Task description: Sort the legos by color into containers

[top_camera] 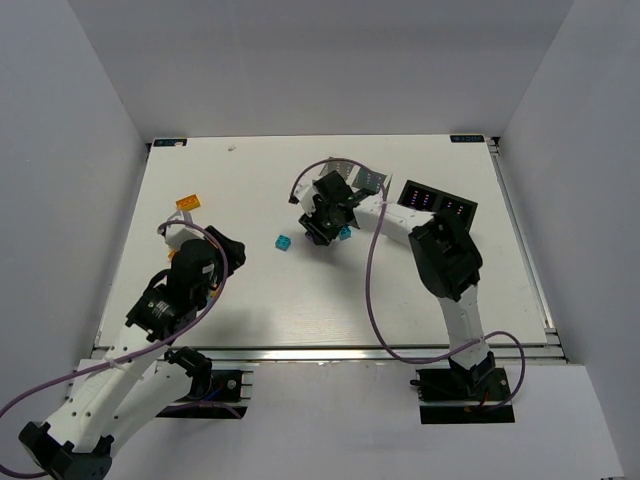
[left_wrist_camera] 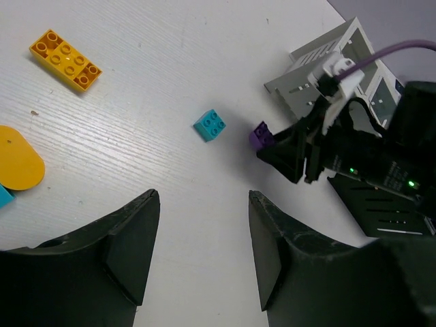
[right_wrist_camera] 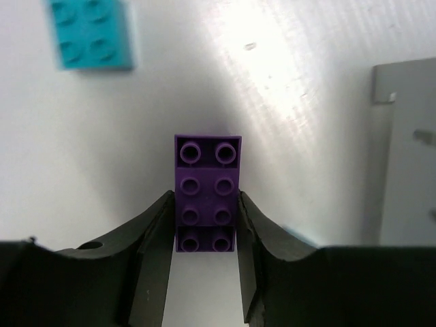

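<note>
I next need to lift my right gripper, swing it right in the top view over the black container's section [top_camera: 418,196] beside the white container, and release.
My right gripper [right_wrist_camera: 204,204] is shut on a purple two-by-four brick [right_wrist_camera: 207,193], gripping its long sides low over the table; the brick also shows in the left wrist view [left_wrist_camera: 260,135]. The gripper sits mid-table in the top view [top_camera: 322,230]. A cyan brick [top_camera: 284,243] lies just to its left, seen also in both wrist views [right_wrist_camera: 90,34] [left_wrist_camera: 210,125]. A second cyan brick [top_camera: 345,233] lies on its right. My left gripper [left_wrist_camera: 203,204] is open and empty over bare table. An orange brick [left_wrist_camera: 65,59] and an orange rounded piece [left_wrist_camera: 17,158] lie at the left.
The white container [left_wrist_camera: 327,61] stands just behind the right gripper, and the black container [top_camera: 437,200] stands to its right. The orange brick shows near the table's left edge [top_camera: 187,203]. A purple cable [top_camera: 372,300] loops over the table by the right arm.
</note>
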Robot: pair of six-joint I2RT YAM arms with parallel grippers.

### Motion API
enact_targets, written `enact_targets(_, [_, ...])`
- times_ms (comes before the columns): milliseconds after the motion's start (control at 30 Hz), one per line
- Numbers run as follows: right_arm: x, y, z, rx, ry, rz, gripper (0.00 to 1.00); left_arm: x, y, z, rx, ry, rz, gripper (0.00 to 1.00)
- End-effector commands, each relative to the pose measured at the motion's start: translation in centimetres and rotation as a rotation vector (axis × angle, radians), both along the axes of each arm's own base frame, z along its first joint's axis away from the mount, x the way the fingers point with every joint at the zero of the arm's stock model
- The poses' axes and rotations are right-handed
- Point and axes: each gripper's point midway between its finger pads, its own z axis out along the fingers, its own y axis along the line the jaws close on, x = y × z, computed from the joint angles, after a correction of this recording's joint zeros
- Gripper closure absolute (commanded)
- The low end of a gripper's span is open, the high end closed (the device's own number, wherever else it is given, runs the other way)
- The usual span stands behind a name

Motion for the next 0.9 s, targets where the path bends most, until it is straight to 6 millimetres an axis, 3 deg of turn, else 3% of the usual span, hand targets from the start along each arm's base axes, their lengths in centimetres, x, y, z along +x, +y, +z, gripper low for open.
enact_targets(0, [-1.0, 1.7, 6.9, 0.177, -0.087, 0.102, 0.99, 0.2, 0.0, -0.2, -0.011, -0.013, 0.010, 0.35])
enact_targets(100, [-3.7, 0.6, 10.9, 0.283, -0.103, 0.189, 1.00, 0.4, -0.1, -0.1, -0.014, -0.016, 0.009, 0.35])
enact_targets(133, [-4.9, -0.3, 13.3, 0.343, -0.136, 0.229, 1.00, 0.5, -0.2, -0.1, -0.017, -0.020, 0.006, 0.35])
enact_targets(200, [-6.1, -1.5, 15.6, 0.396, -0.177, 0.279, 1.00, 0.5, -0.3, -0.1, -0.017, -0.021, 0.007, 0.35])
enact_targets(267, [-7.3, -3.8, 18.4, 0.455, -0.257, 0.300, 1.00, 0.6, -0.4, -0.4, -0.018, -0.021, 0.004, 0.35])
enact_targets(300, [-7.4, -4.7, 18.8, 0.462, -0.278, 0.297, 1.00, 0.6, -0.4, -0.5, -0.020, -0.020, 0.004, 0.35])
enact_targets(333, [-7.0, -6.4, 20.6, 0.480, -0.335, 0.269, 1.00, 0.6, -0.5, -0.7, -0.022, -0.019, 0.000, 0.35])
enact_targets(400, [-6.7, -8.6, 20.1, 0.476, -0.331, 0.205, 1.00, 0.6, -0.6, -1.0, -0.022, -0.015, -0.005, 0.35])
enact_targets(533, [-3.5, -15.3, 20.4, 0.478, -0.353, -0.022, 1.00, 0.7, -0.8, -1.4, -0.020, -0.013, -0.012, 0.35])
enact_targets(633, [-1.8, -18.3, 20.2, 0.481, -0.354, -0.120, 1.00, 0.8, -0.9, -1.7, -0.011, -0.006, -0.017, 0.34])
enact_targets(867, [0.9, -21.2, 19.7, 0.476, -0.362, -0.214, 1.00, 1.1, -1.2, -2.1, 0.006, 0.012, -0.031, 0.34])
